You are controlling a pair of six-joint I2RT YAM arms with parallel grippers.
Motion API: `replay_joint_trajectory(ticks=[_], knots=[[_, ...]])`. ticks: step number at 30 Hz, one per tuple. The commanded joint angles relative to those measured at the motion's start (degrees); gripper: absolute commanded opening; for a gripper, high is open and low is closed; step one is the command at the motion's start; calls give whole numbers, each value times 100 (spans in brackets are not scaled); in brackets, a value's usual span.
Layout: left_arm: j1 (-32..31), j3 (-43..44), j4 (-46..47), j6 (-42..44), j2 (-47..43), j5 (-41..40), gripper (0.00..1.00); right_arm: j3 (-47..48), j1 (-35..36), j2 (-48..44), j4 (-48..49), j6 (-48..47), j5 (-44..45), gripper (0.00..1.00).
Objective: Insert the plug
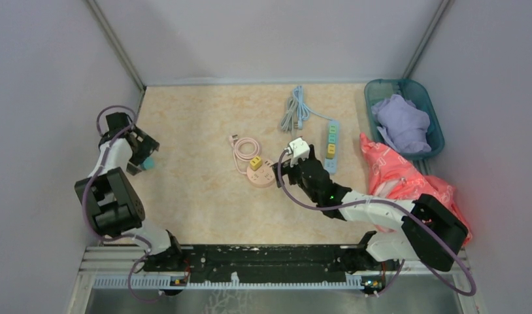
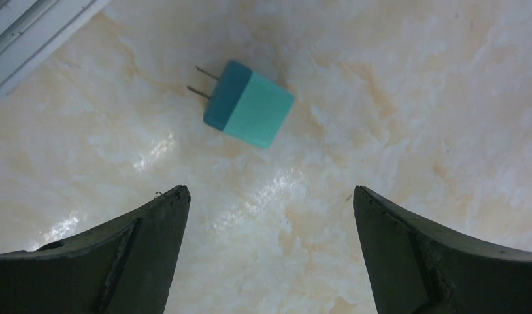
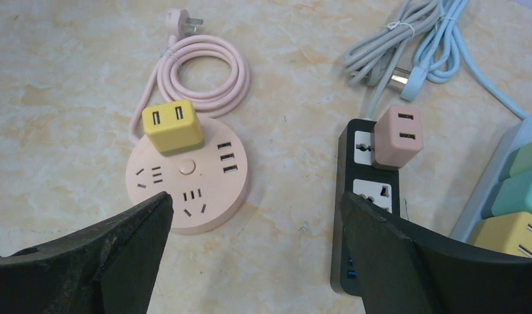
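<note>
To get around the sides of the teal plug's body, still beyond its fingertips, my left gripper should lower its open fingers first.
A teal two-tone plug (image 2: 249, 104) lies flat on the table, its two prongs pointing up-left; in the top view (image 1: 149, 165) it is near the left wall. My left gripper (image 2: 270, 196) hovers just short of it, open and empty, and shows in the top view (image 1: 143, 152). My right gripper (image 3: 257, 203) is open and empty, above the table between a round pink power strip (image 3: 185, 183) holding a yellow adapter (image 3: 172, 127) and a black power strip (image 3: 366, 196) holding a pink adapter (image 3: 397, 136). It is near mid-table in the top view (image 1: 291, 160).
A pastel blue power strip (image 1: 331, 144) lies right of the black one, with coiled grey and blue cables (image 1: 296, 108) behind. A teal basket (image 1: 434, 131) with purple cloth stands at the back right, and a red bag (image 1: 400, 173) is in front of it.
</note>
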Motion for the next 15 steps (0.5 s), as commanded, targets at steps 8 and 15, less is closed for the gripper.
replay_joint_trajectory(ticks=[8,15], knots=[[471,932,-178,-783,1169,-218,96,4,63,115,582,-17,289,97],[502,1467,-289,-857,1799,-325,94,147,94,361,446,-43,265,96]])
